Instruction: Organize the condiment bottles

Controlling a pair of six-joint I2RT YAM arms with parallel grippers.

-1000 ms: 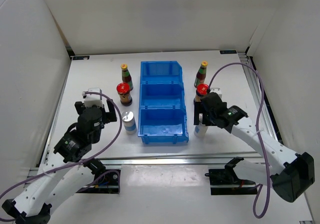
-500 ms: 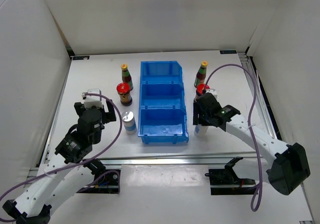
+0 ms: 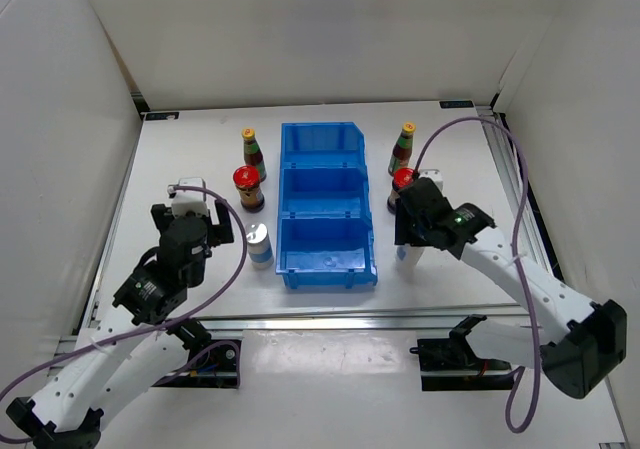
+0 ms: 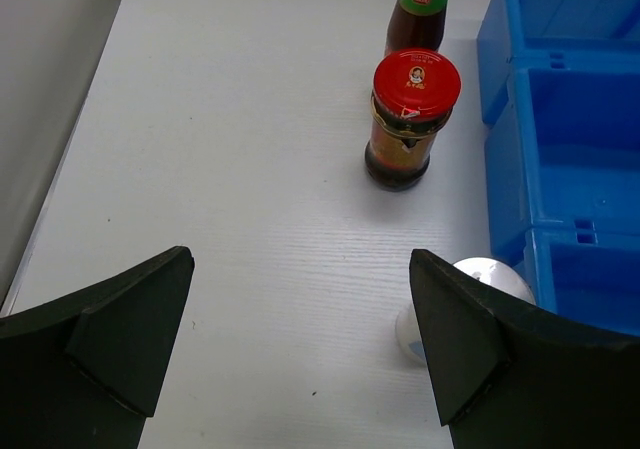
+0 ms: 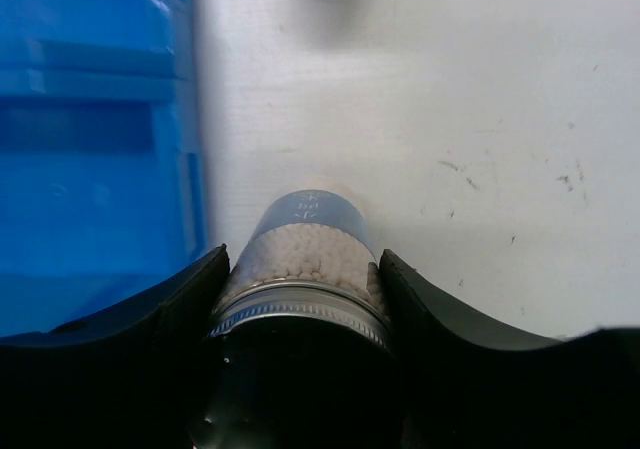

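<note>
The right gripper lifts the white-blue bottle across the bin's side next, turning slightly, then lowers it into the blue bin's near section (image 3: 335, 249) (image 5: 98, 201), which is empty.
My right gripper (image 5: 303, 261) is shut on a white-blue silver-topped bottle (image 5: 305, 244), gripped just below its cap. From above, that bottle (image 3: 408, 259) is held up off the table right of the blue bin, under the right gripper (image 3: 415, 229). Behind it are a red-lidded jar (image 3: 402, 182) and a slim yellow-capped bottle (image 3: 403, 147). Left of the bin stand a yellow-capped bottle (image 3: 250, 149), a red-lidded jar (image 3: 247, 189) and a white-blue bottle (image 3: 258, 244). My left gripper (image 4: 300, 261) is open over bare table, with the silver top (image 4: 485, 277) beside its right finger.
The blue three-compartment bin (image 3: 284, 209) sits mid-table between the two rows of bottles; its wall (image 5: 90, 169) is close on the left of the held bottle. White walls enclose the table on the left, back and right.
The right gripper's jaws have closed onto the white-blue bottle, and that arm has shifted slightly to the right. The left arm has not moved.
</note>
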